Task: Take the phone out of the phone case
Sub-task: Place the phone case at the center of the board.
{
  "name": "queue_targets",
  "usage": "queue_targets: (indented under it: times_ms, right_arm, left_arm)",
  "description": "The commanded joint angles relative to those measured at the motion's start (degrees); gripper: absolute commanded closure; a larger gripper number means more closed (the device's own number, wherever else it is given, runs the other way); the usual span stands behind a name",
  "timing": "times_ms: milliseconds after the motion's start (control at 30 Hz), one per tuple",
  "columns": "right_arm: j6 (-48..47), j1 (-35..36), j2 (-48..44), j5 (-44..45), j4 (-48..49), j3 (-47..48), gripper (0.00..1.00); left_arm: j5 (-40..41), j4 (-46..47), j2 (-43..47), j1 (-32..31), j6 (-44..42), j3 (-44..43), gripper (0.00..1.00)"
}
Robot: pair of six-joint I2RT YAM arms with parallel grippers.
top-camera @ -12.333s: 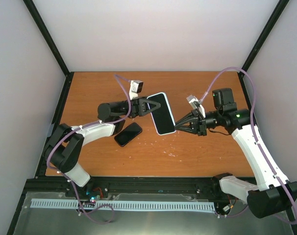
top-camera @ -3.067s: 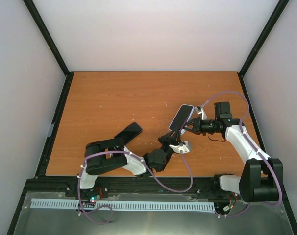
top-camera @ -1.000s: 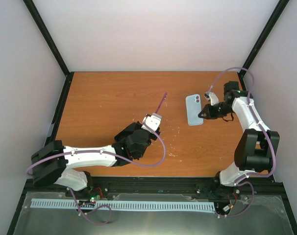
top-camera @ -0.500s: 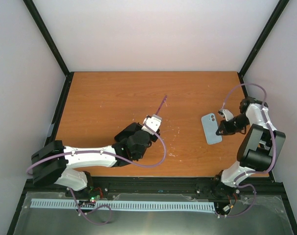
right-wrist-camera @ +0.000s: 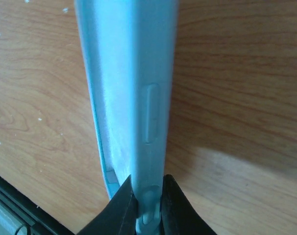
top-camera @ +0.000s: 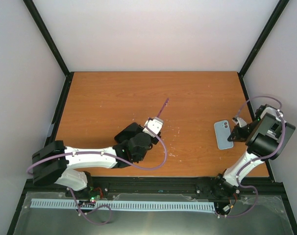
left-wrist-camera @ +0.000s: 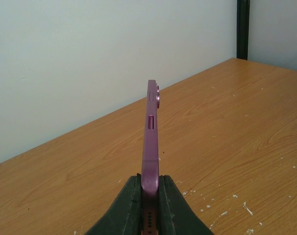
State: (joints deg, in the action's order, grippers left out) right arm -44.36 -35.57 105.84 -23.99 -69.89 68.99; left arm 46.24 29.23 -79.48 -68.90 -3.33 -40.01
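Note:
My left gripper is going to move toward the case and down next. It will tip the purple phone [top-camera: 162, 106] flat onto the table beside the case.
The purple phone [top-camera: 162, 106] stands on edge above the table's middle, its thin side and buttons facing my left wrist camera [left-wrist-camera: 152, 132]. My left gripper [top-camera: 154, 124] [left-wrist-camera: 149, 185] is shut on its lower end. The light blue phone case [top-camera: 223, 134] is apart from the phone, low over the table at the right side. My right gripper [top-camera: 233, 133] [right-wrist-camera: 148, 188] is shut on one end of the case [right-wrist-camera: 134, 83], which shows its side with a moulded button and part of its hollow inside.
The orange wooden table [top-camera: 114, 98] carries white scuff marks near the middle. Black frame posts [top-camera: 48, 36] and pale walls close it in on three sides. The black front rail [right-wrist-camera: 11, 205] runs just beyond the case. My right arm's folded links [top-camera: 266, 132] sit at the table's right edge.
My right gripper has carried the phone case rightward and toward the near right edge as the arm folded back. The left arm with the phone has moved lower.

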Motion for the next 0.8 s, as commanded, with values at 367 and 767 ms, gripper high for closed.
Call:
queue_targets:
  times_ms: [367, 767]
  right_arm:
    - [1.3, -0.9, -0.8, 4.9, 7.2, 2.0, 0.50]
    - [2.8, -0.8, -28.4, -8.9, 7.4, -5.7, 0.45]
  left_arm:
    - [1.5, 0.1, -2.5, -2.1, -0.8, -1.9, 1.00]
    - [4.5, -19.9, -24.9, -6.6, -5.3, -24.1, 1.00]
